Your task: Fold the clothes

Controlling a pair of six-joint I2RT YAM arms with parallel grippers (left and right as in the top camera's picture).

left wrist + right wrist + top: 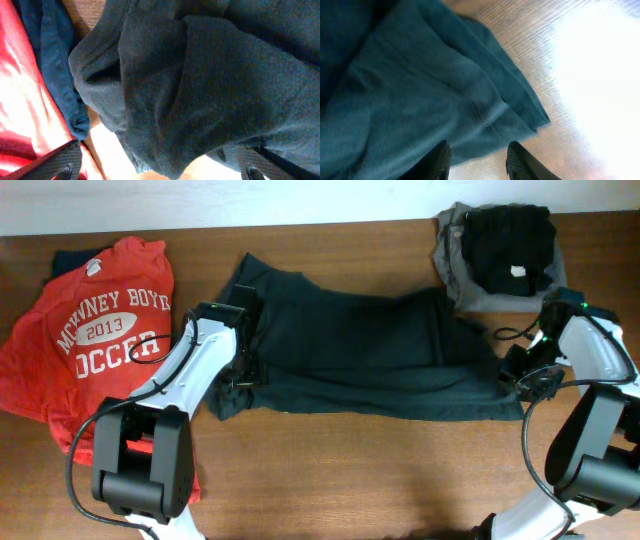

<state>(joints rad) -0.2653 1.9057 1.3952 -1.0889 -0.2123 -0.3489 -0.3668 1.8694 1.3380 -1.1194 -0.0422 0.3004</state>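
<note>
My left gripper will next lift outward and come down onto the dark T-shirt's far corner (261,277), which lies outward of it and is still spread out.
The dark blackish-green T-shirt (370,355) lies spread across the middle of the table, lettering hidden. My left gripper (240,375) is over its left end. In the left wrist view its fingers are wide apart at the frame's bottom corners (157,172), and the shirt's bunched edge (200,80) lies between and beyond them. My right gripper (515,375) is at the shirt's right end. In the right wrist view its two fingers (477,160) are apart over the shirt's hem corner (485,115), nothing pinched.
A red soccer-print T-shirt (100,340) lies at the left, with a dark blue garment (55,55) beside it. A grey folded garment (455,255) with a black garment (510,240) on it sits at the back right. Bare wood (380,470) fills the front.
</note>
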